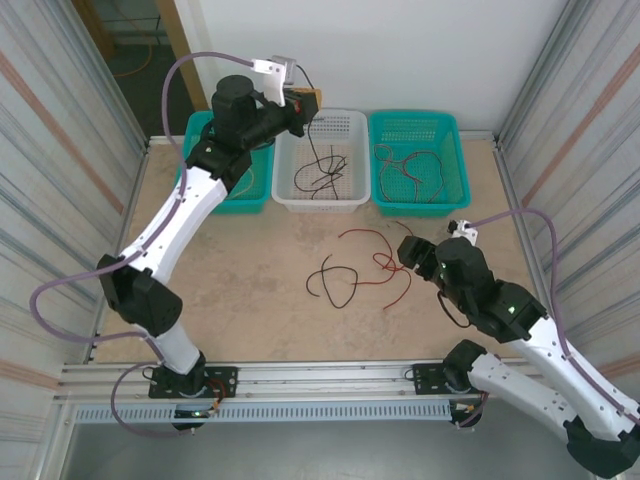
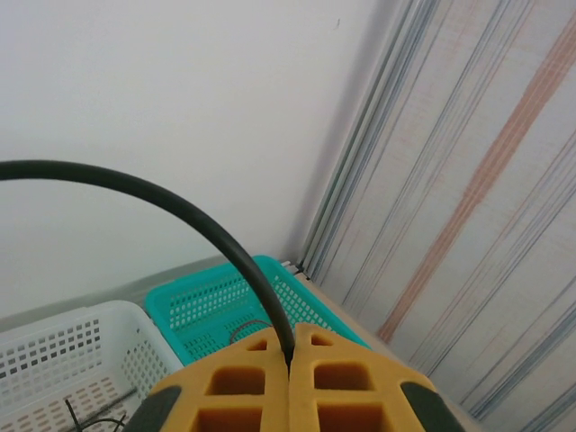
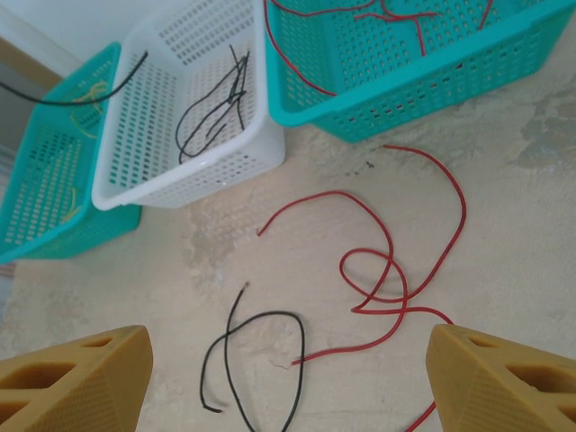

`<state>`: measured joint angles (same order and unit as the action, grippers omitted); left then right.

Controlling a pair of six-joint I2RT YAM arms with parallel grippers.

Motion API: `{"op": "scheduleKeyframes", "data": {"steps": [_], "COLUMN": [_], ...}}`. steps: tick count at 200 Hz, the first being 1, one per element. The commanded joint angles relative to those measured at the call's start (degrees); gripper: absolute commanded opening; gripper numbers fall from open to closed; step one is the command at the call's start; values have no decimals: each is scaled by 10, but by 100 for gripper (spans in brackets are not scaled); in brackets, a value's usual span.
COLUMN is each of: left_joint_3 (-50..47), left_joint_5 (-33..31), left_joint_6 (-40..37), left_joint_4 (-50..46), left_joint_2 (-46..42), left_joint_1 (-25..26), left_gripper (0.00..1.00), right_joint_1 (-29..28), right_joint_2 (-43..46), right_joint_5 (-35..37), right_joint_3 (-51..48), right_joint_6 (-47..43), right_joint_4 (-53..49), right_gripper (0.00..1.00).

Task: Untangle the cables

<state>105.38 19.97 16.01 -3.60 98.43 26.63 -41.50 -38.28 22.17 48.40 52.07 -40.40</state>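
Next, my left gripper should open high above the white basket to drop the black cable into it, since that basket, holding other black cables, lies below the gripper.
My left gripper is raised above the white basket, shut on a black cable that arcs up from between its yellow fingers and hangs down into the basket. More black cables lie inside that basket. On the table, a looped black cable lies beside tangled red cables. My right gripper hovers over them, open wide with nothing between its fingers; in the top view it sits just right of the red cables.
A teal basket at the back right holds red cables. Another teal basket at the back left holds yellow wires. Corrugated walls close in both sides, with a white wall behind the baskets.
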Motion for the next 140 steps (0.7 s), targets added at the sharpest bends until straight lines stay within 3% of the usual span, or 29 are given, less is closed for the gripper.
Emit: {"op": "scheduleKeyframes", "data": {"steps": [1, 42, 48, 64, 77, 81, 91, 140], "left_joint_3": [47, 105, 113, 129, 115, 106, 81, -28], "left_joint_5": [4, 14, 19, 15, -1, -6, -15, -72], "left_joint_6": [13, 25, 25, 20, 24, 27, 36, 72], "left_joint_4": [6, -36, -49, -90, -103, -103, -95, -50], "left_joint_2": [31, 120, 135, 163, 164, 161, 149, 65], "left_joint_1": [-11, -24, -25, -26, -26, -26, -27, -24], "left_gripper": [0, 0, 12, 57, 76, 86, 97, 99], "right_joint_1": [3, 3, 3, 3, 4, 5, 12, 83], "right_joint_2": [-10, -17, -17, -20, -28, -31, -45, -137], "right_joint_5": [-8, -6, -6, -4, -3, -3, -8, -58], "right_joint_3": [-4, 0, 1, 4, 13, 17, 34, 105], "right_joint_6": [2, -4, -4, -6, -6, -5, -6, -61], "right_joint_4": [10, 13, 12, 11, 7, 4, -4, -14], "right_gripper": [78, 78, 78, 78, 78, 79, 79, 79]}}
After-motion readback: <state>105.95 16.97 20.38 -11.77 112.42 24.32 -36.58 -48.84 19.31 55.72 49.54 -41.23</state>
